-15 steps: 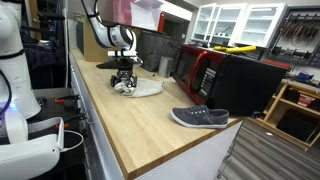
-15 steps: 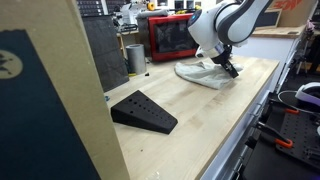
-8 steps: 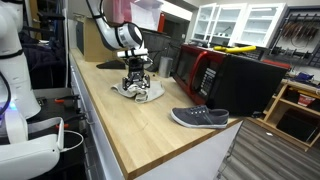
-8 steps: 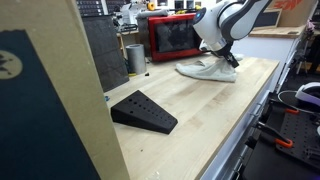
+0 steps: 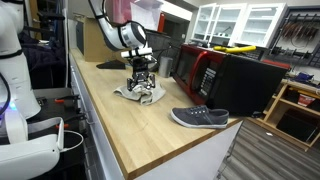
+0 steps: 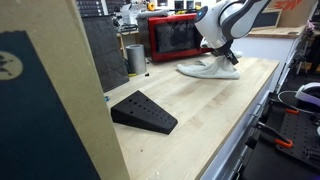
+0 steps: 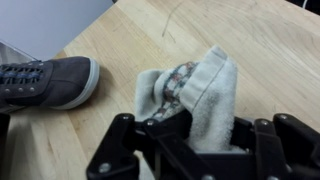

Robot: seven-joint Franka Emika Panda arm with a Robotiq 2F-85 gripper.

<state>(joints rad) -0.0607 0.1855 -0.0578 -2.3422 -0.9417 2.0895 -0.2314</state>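
The light grey cloth [image 5: 139,93] still hangs bunched, so the robot's gripper should next lower it back toward the front edge of the counter to let it go.
My gripper [image 5: 144,82] is shut on a light grey cloth [image 5: 139,93] and holds it partly lifted off the wooden counter [image 5: 120,125]. In the wrist view the cloth [image 7: 200,95] bunches between the black jaws [image 7: 190,125], with a patterned piece showing in its folds. In an exterior view the cloth [image 6: 208,70] trails on the counter under the gripper [image 6: 229,56]. A grey sneaker [image 5: 199,118] lies on the counter toward the near end, apart from the cloth; it also shows in the wrist view [image 7: 45,80].
A red and black microwave [image 5: 208,72] stands behind the cloth at the far edge of the counter, also in the other exterior view [image 6: 172,38]. A black wedge-shaped block [image 6: 143,111] lies on the counter. A metal cup [image 6: 135,57] stands near the microwave. The counter edge [image 5: 95,130] runs along the front.
The gripper has moved along the counter toward the sneaker, dragging and lifting the cloth.
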